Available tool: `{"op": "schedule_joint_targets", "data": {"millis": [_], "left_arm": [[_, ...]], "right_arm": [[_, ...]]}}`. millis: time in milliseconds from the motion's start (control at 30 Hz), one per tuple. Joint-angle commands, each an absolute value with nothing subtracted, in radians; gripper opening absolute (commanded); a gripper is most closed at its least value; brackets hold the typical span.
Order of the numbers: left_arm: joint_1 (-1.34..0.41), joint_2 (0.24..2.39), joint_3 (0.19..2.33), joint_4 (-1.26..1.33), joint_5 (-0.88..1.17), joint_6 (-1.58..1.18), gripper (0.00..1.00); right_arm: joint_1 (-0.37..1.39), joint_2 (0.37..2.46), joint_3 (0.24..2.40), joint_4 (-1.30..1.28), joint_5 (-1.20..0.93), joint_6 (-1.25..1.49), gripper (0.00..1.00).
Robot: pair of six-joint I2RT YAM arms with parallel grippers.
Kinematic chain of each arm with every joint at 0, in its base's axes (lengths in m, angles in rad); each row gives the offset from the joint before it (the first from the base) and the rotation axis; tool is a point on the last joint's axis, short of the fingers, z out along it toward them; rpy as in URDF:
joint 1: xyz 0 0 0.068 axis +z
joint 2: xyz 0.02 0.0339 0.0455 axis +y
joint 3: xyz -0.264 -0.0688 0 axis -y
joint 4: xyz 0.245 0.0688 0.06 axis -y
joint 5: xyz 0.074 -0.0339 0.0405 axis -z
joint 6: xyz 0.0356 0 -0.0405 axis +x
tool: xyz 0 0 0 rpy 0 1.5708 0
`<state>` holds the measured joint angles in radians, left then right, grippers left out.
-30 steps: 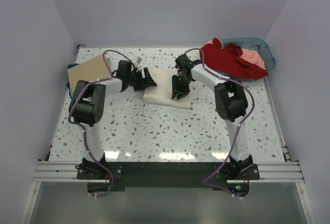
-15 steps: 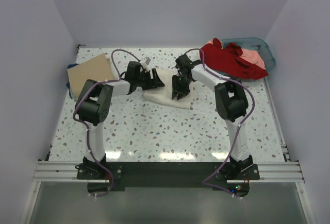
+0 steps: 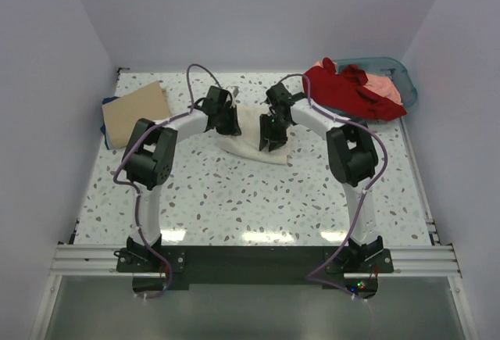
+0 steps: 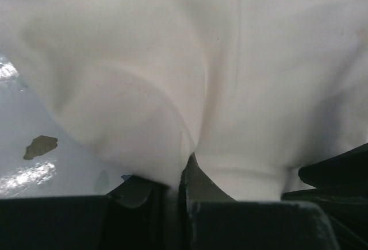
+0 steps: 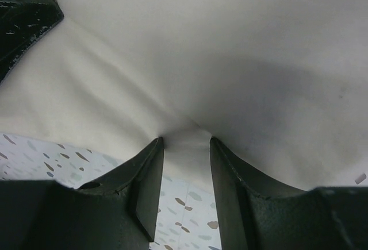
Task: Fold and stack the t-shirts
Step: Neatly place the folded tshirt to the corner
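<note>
The left gripper needs to lift the cream t-shirt (image 3: 248,146) across and let it go on top of the tan t-shirt (image 3: 137,110), which is already folded and lies to the gripper's left in the top view.
A folded cream t-shirt (image 3: 248,146) lies mid-table. My left gripper (image 3: 227,119) is at its left back edge, shut on a pinch of the cream cloth (image 4: 144,100); the jaws meet at the left gripper (image 4: 184,166). My right gripper (image 3: 269,132) rests on the shirt's right side. In the right wrist view the right gripper's (image 5: 183,144) fingertips are apart over the cream cloth (image 5: 190,60), with nothing held between them (image 5: 154,149). A tan t-shirt (image 3: 137,110) lies folded at the far left over a dark blue one (image 3: 105,127). A red t-shirt (image 3: 344,90) and a salmon-pink one (image 3: 387,87) are heaped at the back right.
The teal plastic basket (image 3: 405,75) sits in the back right corner under the red and pink heap. White walls close in the speckled table (image 3: 258,199) on three sides. The arm bases stand at the near edge.
My left gripper moved a little way right at the cream shirt's left edge and closed on the cloth. The right gripper stayed put on the shirt.
</note>
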<state>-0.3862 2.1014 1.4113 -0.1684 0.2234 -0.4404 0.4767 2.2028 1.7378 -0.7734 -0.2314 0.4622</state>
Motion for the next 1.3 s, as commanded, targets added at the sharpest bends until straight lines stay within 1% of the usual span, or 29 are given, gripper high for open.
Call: {"op": "schedule_joint_targets", "data": {"millis": [0,33,200,433,800,1267], "left_arm": [[-0.367,2.12,1.505,-0.427,0.003,-0.253,0.0],[-0.367,2.121,1.525,-0.458,-0.067,-0.229,0.0],[-0.367,2.094,1.559,-0.534,-0.245,-0.085,0.0],[-0.365,2.066,1.571,-0.561,-0.448,0.077,0.0],[-0.304,2.036,1.658,-0.584,-0.491,0.193,0.0],[-0.236,2.02,1.904,-0.753,-0.506,0.21,0.0]], "right_arm": [[0.477,2.148,1.71,-0.811,-0.199,0.442,0.43],[0.476,2.145,1.709,-0.813,-0.196,0.44,0.43],[0.477,2.143,1.706,-0.818,-0.198,0.437,0.43],[0.477,2.149,1.707,-0.813,-0.21,0.436,0.43],[0.477,2.148,1.706,-0.821,-0.215,0.429,0.43],[0.477,2.157,1.681,-0.819,-0.233,0.422,0.43]]}}
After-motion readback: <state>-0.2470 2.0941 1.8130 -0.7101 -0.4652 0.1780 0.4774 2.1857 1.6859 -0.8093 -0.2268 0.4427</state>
